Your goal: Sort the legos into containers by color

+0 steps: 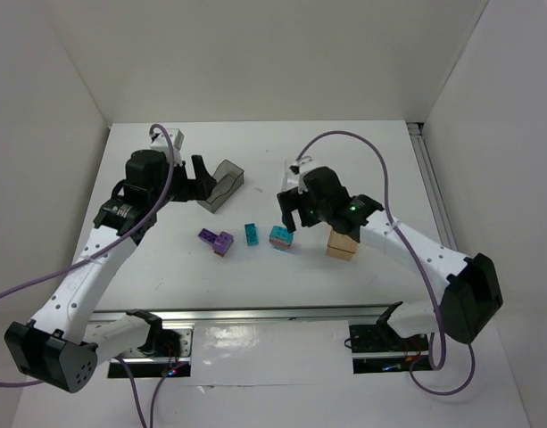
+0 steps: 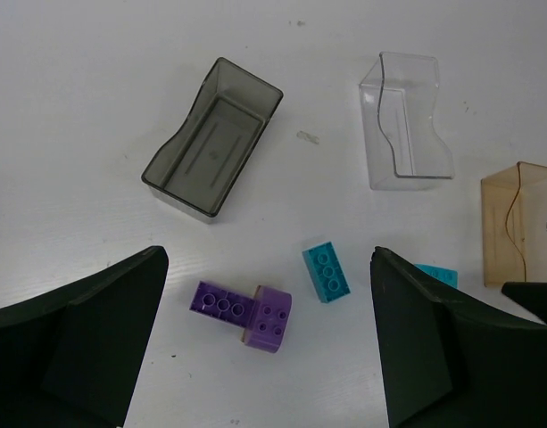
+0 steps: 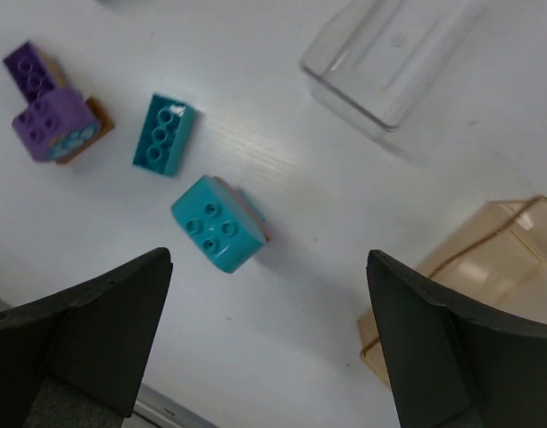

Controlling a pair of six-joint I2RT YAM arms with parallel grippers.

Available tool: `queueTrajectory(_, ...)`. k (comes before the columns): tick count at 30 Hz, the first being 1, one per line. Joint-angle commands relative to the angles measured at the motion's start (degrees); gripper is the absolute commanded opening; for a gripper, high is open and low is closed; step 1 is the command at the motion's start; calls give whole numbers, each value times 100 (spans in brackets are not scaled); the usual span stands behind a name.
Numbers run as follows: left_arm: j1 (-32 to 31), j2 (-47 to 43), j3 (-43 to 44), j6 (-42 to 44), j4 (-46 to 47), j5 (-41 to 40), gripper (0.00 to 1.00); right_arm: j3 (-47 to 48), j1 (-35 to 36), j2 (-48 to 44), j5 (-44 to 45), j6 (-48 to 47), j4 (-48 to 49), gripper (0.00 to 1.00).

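I will next move my right gripper down and across onto the square teal lego (image 1: 281, 234) (image 3: 218, 225), below it and to its left in the top view, clear of neighbours.
Two purple legos (image 2: 221, 300) (image 2: 273, 318) lie joined on the white table, the square one resting on an orange-brown piece (image 3: 99, 125). A long teal lego (image 2: 326, 272) lies to their right, and a square teal lego (image 3: 218, 223) lies further right, with a brown edge showing under it. The dark grey container (image 2: 212, 138), the clear container (image 2: 405, 120) and the tan container (image 2: 521, 223) stand behind and beside them, with nothing showing inside. My left gripper (image 2: 269, 267) hangs open above the purple legos. My right gripper (image 3: 269, 259) hangs open just right of the square teal lego, holding nothing.
In the top view the right arm covers most of the clear container, and the tan container (image 1: 343, 242) sits right under its wrist. White walls close in the table on three sides. A metal rail runs along the near edge (image 1: 273, 314).
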Motion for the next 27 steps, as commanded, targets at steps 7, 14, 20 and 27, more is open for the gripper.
queueTrajectory(7,1,-192,-60,375,15,240,100,595,315,1018,-1015,-1539,119,97)
queueTrajectory(14,1,-16,-174,534,15,231,100,762,377,1606,-1287,-1539,190,90)
queueTrajectory(20,1,98,-226,595,68,442,100,710,377,1721,-1287,-1539,190,74)
queueTrajectory(27,1,98,-227,648,68,336,100,604,535,1836,-1165,-1539,128,72)
